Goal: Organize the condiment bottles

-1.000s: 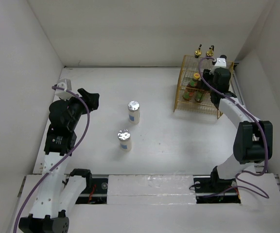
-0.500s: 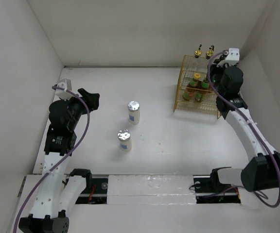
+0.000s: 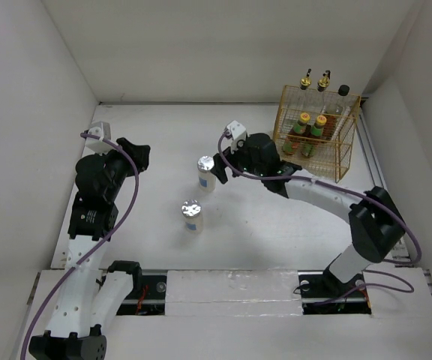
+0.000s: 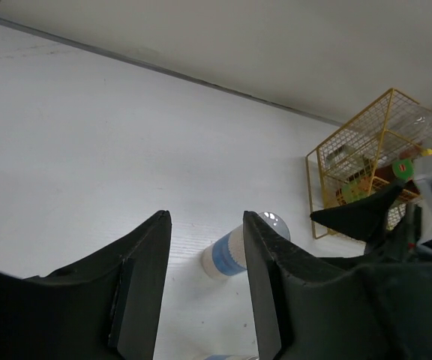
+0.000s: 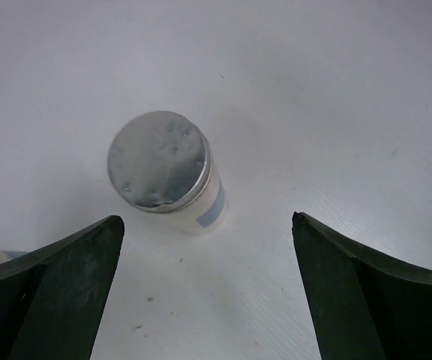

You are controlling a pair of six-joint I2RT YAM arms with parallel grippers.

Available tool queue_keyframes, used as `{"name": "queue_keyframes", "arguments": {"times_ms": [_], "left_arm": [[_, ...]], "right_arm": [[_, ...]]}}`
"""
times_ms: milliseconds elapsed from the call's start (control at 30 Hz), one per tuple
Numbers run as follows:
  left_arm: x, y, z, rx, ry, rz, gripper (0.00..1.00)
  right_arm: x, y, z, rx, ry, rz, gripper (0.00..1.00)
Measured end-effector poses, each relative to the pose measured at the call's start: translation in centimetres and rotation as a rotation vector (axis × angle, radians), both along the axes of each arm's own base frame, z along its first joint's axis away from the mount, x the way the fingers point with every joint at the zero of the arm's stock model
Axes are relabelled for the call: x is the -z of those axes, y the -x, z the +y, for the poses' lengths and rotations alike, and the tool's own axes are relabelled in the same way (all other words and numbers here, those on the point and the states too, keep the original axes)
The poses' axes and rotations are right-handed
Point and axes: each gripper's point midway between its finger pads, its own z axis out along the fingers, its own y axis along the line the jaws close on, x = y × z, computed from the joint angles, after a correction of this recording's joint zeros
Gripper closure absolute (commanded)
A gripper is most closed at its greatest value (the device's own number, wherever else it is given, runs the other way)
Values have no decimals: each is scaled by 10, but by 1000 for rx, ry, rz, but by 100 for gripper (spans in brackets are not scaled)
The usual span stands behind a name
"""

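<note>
I need to lower my right gripper and move it to the left in the top view, onto the far jar's silver lid.
Two short white silver-lidded jars stand mid-table: the far jar and the near jar. My right gripper is open and empty just right of the far jar, which shows below its spread fingertips. My left gripper is open and empty, well left of both jars; the far jar shows in the distance between its fingers. The yellow wire basket holds two red yellow-capped bottles, a black-capped bottle and two gold-spouted bottles.
The basket stands in the back right corner against the white walls. White walls close the table on the left, back and right. My right arm stretches across the table from its base towards the centre.
My right arm has swung from the basket at the back right to the table's centre, beside the far jar. The left arm and both jars have not moved.
</note>
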Motion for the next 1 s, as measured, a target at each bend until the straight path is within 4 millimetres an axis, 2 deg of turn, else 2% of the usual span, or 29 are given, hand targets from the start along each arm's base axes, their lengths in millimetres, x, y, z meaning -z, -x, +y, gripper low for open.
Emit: {"name": "queue_keyframes", "arguments": {"times_ms": [67,133,300,367,400,433,533,567,667,733,800,867,933,1000], "left_arm": [[0,0,0,0,-1,-1,59],[0,0,0,1,0,-1,58],[-1,0,0,0,0,-3,58],[-2,1,0,0,0,-6,58],[-2,1,0,0,0,-8,57],[-3,1,0,0,0,-10,57],[-4,2,0,-1,1,-13,57],[-4,2,0,-1,1,-13,57],[-4,2,1,-3,0,-14,57],[-4,2,1,-3,0,-14,57],[-4,2,1,-3,0,-14,57],[-4,2,1,-4,0,-14,57],[-4,2,1,-4,0,-14,57],[-4,2,1,-4,0,-14,57]], "right_arm": [[21,0,5,-15,35,44,1],[31,-2,10,-29,58,66,1],[31,-7,43,-78,64,58,1],[32,-10,54,-92,66,50,4],[33,-12,59,-97,67,50,8],[36,-13,64,-102,69,51,22],[47,-17,69,-98,85,61,43],[47,-18,70,-95,82,61,54],[46,-20,67,-80,86,62,67],[43,-19,62,-63,97,63,67],[33,-17,54,-42,107,58,68],[10,-15,43,-18,97,30,68],[-28,-14,26,12,60,-23,68],[-77,-14,0,58,-6,-98,68]]}}
